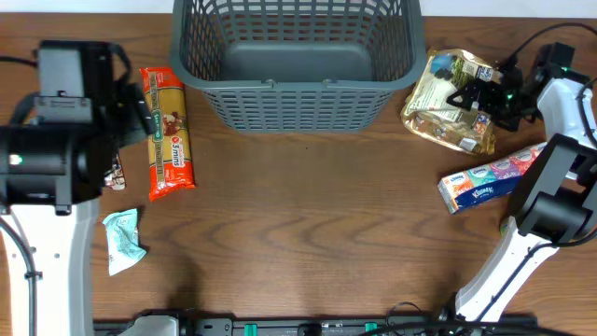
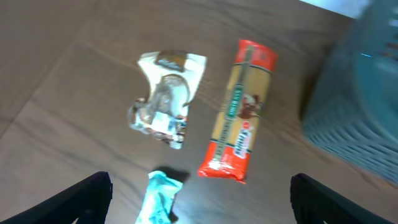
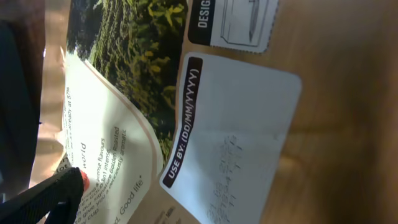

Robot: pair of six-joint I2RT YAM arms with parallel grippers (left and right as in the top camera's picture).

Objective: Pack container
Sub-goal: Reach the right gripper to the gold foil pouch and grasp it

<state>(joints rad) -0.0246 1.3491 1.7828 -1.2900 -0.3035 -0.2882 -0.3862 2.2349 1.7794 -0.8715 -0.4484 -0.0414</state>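
Observation:
My right gripper lowers onto the side of the beige printed bag away from the container next, since its open fingers already hover low over that side.
The container, a dark grey slotted basket, stands empty at the back centre; its wall also shows in the left wrist view. A red and yellow pasta packet lies left of it. A teal packet lies nearer the front. A crumpled white packet lies partly under my left arm. My left gripper is open and empty, hovering above these. My right gripper is open, low over a beige printed bag, with only one finger showing.
A blue tissue pack lies on the table in front of the beige bag, partly under my right arm. My left arm's body covers the far left of the table.

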